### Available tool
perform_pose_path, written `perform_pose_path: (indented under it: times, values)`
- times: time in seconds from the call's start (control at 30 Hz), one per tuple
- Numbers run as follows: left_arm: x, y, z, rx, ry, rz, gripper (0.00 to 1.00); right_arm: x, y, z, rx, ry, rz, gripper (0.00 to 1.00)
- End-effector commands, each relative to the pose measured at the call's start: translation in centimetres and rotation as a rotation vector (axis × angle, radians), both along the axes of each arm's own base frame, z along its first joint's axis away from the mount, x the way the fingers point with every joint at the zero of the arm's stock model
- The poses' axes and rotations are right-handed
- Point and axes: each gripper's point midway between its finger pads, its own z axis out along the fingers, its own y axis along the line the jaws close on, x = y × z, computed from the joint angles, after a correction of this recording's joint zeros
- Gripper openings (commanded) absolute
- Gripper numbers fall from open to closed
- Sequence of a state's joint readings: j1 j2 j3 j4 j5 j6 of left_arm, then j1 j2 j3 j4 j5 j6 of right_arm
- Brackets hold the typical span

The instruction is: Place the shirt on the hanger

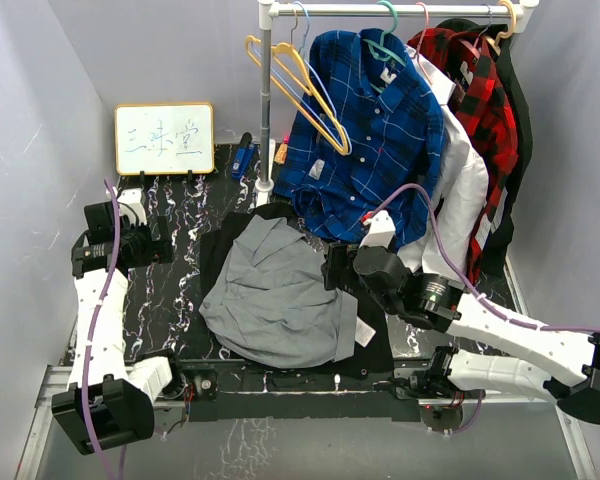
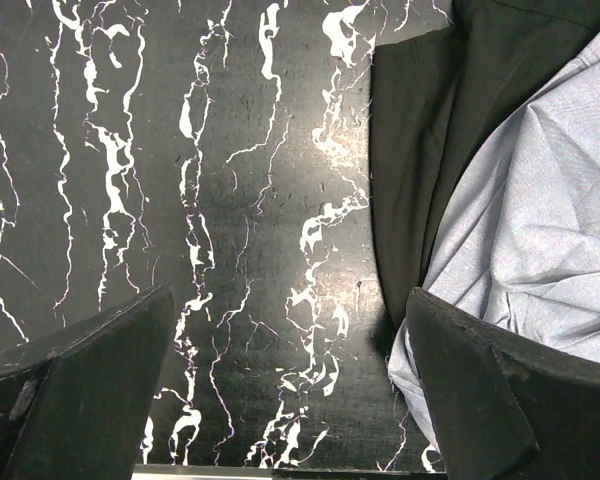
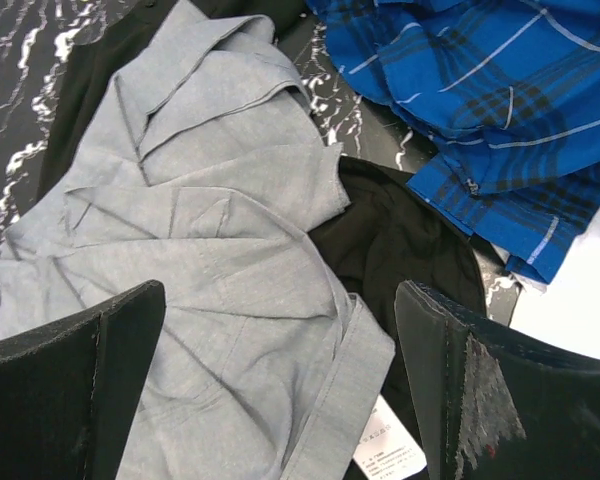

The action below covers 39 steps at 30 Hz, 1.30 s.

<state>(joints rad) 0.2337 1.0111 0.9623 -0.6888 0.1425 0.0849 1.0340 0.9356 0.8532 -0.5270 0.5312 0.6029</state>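
Note:
My right gripper is going to move down and back next, and then it will close on the piece of the grey shirt's cloth beside the white tag.
The grey shirt (image 1: 275, 290) lies crumpled on a black cloth (image 1: 220, 250) at the table's middle. It also shows in the right wrist view (image 3: 210, 250) and at the right edge of the left wrist view (image 2: 550, 220). The thin light-blue hanger (image 1: 304, 40) hangs by its hook on the rack bar at the back, beside the yellow hangers. My right gripper (image 1: 335, 270) (image 3: 280, 290) is open and empty, just above the shirt's right edge. My left gripper (image 1: 165, 240) (image 2: 290, 300) is open and empty over the bare marble table, left of the shirt.
A blue plaid shirt (image 1: 370, 130) on a teal hanger (image 1: 385, 45), a white garment (image 1: 465, 190) and a red plaid shirt (image 1: 475, 90) hang from the rack. Yellow hangers (image 1: 310, 95) hang by the rack pole (image 1: 267, 100). A whiteboard (image 1: 165, 138) stands at the back left.

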Motion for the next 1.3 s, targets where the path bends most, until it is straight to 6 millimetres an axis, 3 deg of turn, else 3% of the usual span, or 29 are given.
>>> perform_pose_path:
  times: [0.0,0.1,0.23,0.3,0.57,0.63,0.7,0.77,0.87,0.97,1.1,1.27]
  values:
    - [-0.3,0.2,0.3,-0.003,-0.014,0.02,0.98,1.1,-1.1,0.1,-0.05,0.006,-0.116,0.98]
    - [-0.2,0.1,0.0,-0.011,0.0,0.013,0.98,0.2,-0.8,0.2,-0.069,0.029,-0.043,0.98]
    - [-0.2,-0.1,-0.2,-0.022,0.01,0.001,0.98,-1.1,-1.0,2.7,0.124,-0.066,0.022,0.98]
    - [-0.2,-0.2,-0.2,-0.024,0.008,-0.003,0.98,-1.3,-1.8,2.9,0.15,-0.085,0.007,0.98]
    - [-0.3,0.1,0.4,-0.006,-0.019,0.016,0.98,-0.3,-4.2,0.8,0.033,-0.033,-0.158,0.98]
    - [-0.4,0.3,0.6,0.003,-0.025,0.022,0.97,-1.0,-3.1,0.6,0.051,0.006,-0.094,0.98]
    - [-0.5,-0.5,0.5,0.002,0.01,-0.036,0.96,-3.2,-0.3,0.0,0.064,0.046,0.136,0.98]
    - [-0.3,-2.2,0.7,0.0,0.087,-0.137,0.92,-5.2,1.0,-1.0,0.095,0.107,0.252,0.98]
    - [-0.6,-7.3,1.4,0.155,0.178,-0.417,0.87,-7.4,1.3,-3.4,0.123,0.243,0.291,0.98]
    - [-2.1,-11.1,1.8,0.13,0.228,-0.647,0.87,-9.0,1.3,-4.6,0.181,0.352,0.268,0.98]
    - [-4.9,-17.0,2.7,0.013,0.269,-0.918,0.88,-9.4,-1.0,-5.4,0.194,0.403,0.122,0.98]
    - [-5.7,-21.4,2.7,0.037,0.276,-1.096,0.88,-9.0,-3.5,-5.8,0.213,0.417,-0.034,0.98]
